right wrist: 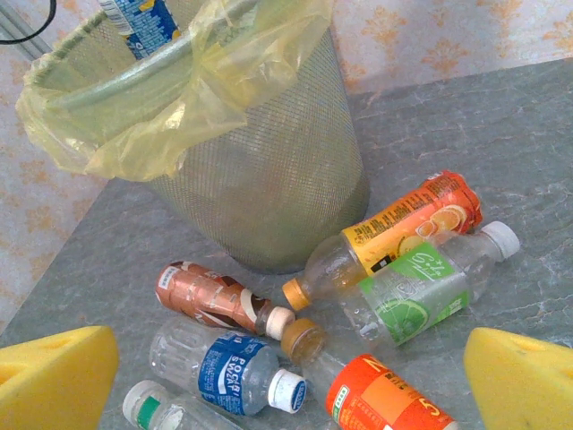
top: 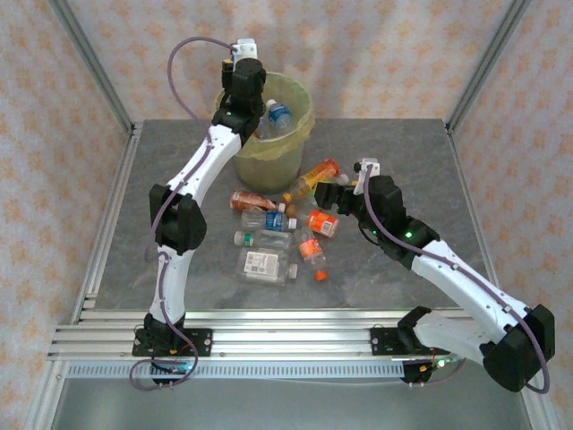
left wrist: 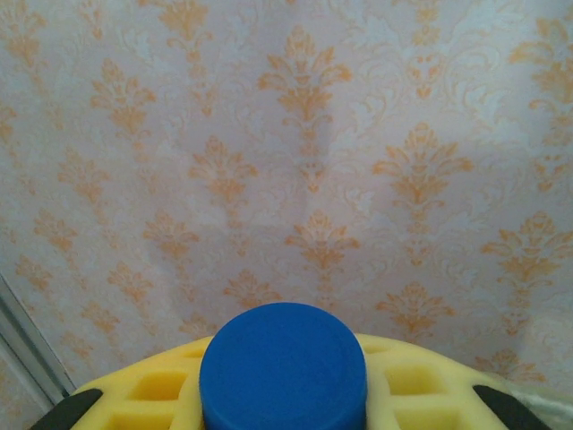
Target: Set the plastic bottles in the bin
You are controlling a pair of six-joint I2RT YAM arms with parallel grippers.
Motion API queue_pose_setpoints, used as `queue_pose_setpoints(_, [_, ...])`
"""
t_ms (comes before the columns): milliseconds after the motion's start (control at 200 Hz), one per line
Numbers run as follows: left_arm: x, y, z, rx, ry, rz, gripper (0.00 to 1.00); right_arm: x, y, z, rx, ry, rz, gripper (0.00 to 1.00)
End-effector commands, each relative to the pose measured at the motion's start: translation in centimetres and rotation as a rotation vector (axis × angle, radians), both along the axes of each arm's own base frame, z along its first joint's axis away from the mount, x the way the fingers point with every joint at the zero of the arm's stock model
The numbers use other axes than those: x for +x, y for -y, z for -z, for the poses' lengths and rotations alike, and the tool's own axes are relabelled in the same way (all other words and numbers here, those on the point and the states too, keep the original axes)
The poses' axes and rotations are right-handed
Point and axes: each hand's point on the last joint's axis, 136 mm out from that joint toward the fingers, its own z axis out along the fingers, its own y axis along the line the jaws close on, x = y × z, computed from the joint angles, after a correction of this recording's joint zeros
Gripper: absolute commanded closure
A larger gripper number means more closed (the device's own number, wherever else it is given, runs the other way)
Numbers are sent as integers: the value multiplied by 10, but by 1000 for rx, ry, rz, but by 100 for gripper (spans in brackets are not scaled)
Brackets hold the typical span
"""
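Note:
The bin lies underneath my left gripper, so next I will lower my left gripper a little over the bin's opening (top: pixel 286 93) and open its yellow fingers to release the bottle with the blue cap.
The bin (top: pixel 269 152) stands at the back of the table, lined with a yellowish bag, and a blue-labelled bottle (top: pixel 279 116) pokes out of it. Over its rim, my left gripper (top: pixel 245 75) is shut on a bottle's blue cap (left wrist: pixel 284 367), held between the yellow pads (left wrist: pixel 421 390); that bottle's body is hidden. Several plastic bottles lie in front of the bin (right wrist: pixel 269 179): an orange-labelled one (right wrist: pixel 403 224), a green-labelled one (right wrist: pixel 421 291), a brown one (right wrist: pixel 206 296) and a blue-labelled one (right wrist: pixel 228 372). My right gripper (right wrist: pixel 286 390) hangs open above them, holding nothing.
More bottles lie nearer the arms: a red-orange one (top: pixel 323 223), a small orange one (top: pixel 311 248) and a flattened clear one (top: pixel 262 264). The small orange one has an orange cap (top: pixel 320 275). Metal frame posts and patterned walls close in the grey table (top: pixel 403 152).

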Motion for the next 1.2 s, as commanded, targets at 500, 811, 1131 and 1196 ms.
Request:
queue_pose_setpoints(500, [-3, -27, 84, -77, -171, -91, 71, -2, 2, -9, 14, 23, 6, 1])
queue_pose_setpoints(811, [-12, -25, 18, -109, -91, -38, 45, -1, 3, -9, 10, 25, 12, 1])
queue_pose_setpoints(1131, [-57, -28, -72, -228, 1, 39, 24, -1, 14, -1, -18, -8, 65, 1])
queue_pose_setpoints(1196, [-70, -31, -85, -255, 5, 47, 20, -1, 18, 1, -29, -26, 87, 1])
